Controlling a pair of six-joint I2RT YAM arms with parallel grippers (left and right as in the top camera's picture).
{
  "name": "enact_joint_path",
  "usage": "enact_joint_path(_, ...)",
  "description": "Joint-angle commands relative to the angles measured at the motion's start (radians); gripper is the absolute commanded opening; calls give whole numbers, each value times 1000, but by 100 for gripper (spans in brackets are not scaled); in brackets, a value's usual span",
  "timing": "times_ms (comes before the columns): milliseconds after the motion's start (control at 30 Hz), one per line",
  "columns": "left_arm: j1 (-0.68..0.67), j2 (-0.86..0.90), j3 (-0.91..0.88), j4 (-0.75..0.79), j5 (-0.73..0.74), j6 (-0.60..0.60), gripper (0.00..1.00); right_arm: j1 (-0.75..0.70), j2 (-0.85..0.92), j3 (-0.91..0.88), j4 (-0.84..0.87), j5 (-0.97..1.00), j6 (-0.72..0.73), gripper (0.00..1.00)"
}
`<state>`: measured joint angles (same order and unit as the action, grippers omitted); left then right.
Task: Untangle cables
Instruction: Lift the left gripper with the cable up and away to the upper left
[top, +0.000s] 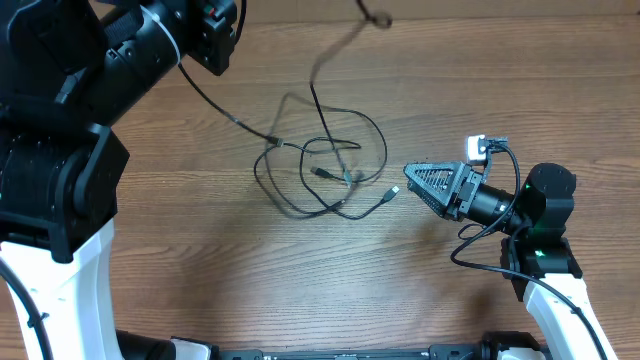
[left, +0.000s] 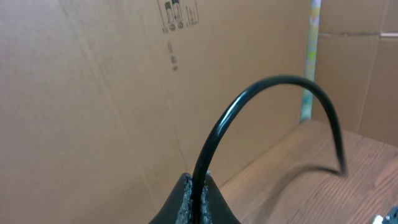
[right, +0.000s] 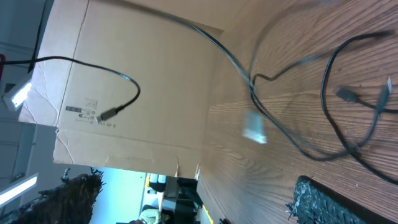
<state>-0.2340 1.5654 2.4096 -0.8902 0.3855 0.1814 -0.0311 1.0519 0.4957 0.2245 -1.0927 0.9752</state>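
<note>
My left gripper should next carry the cable down and to the left in the overhead view and release it there, since tabletop clear of the tangle (right: 329, 118) lies below.
Several thin black cables (top: 322, 165) lie in a loose tangle mid-table, with plug ends (top: 392, 193) at its right. My left gripper (top: 215, 30) is raised at the far left. In the left wrist view its jaws (left: 200, 186) are shut on one black cable (left: 273, 81), which arcs up and to the right. A blurred strand (top: 335, 55) runs from the top edge down to the tangle. My right gripper (top: 408, 172) is open and empty, low, just right of the tangle. The right wrist view shows two fingers (right: 336, 202), the tangle (right: 329, 118) and a hanging plug (right: 109, 114).
A large cardboard box (left: 93, 93) stands behind the wooden table (top: 200, 280). More boxes (left: 360, 68) stand at the far right. The left arm's bulky black body (top: 60, 130) fills the left side, and the right arm's base (top: 545, 240) is at the right.
</note>
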Motion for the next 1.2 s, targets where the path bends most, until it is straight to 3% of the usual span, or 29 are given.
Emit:
enact_joint_path(0, -2, 0, 9, 37, 8, -56, 4, -1, -7, 8, 4, 0, -8, 100)
enact_joint_path(200, -1, 0, 9, 96, -32, -74, 4, -1, -7, 8, 4, 0, -8, 100)
enact_joint_path(500, -1, 0, 9, 28, -368, -74, 4, -1, -7, 8, 4, -8, -9, 100)
enact_joint_path(700, 0, 11, 7, -5, -509, -89, 4, -1, -7, 8, 4, -8, -8, 100)
enact_joint_path(867, 27, 35, 7, -23, -543, -121, 4, -1, -7, 8, 4, -8, -9, 100)
enact_joint_path(1167, 187, 137, 7, -54, -472, -365, 4, -1, -7, 8, 4, -7, -9, 100)
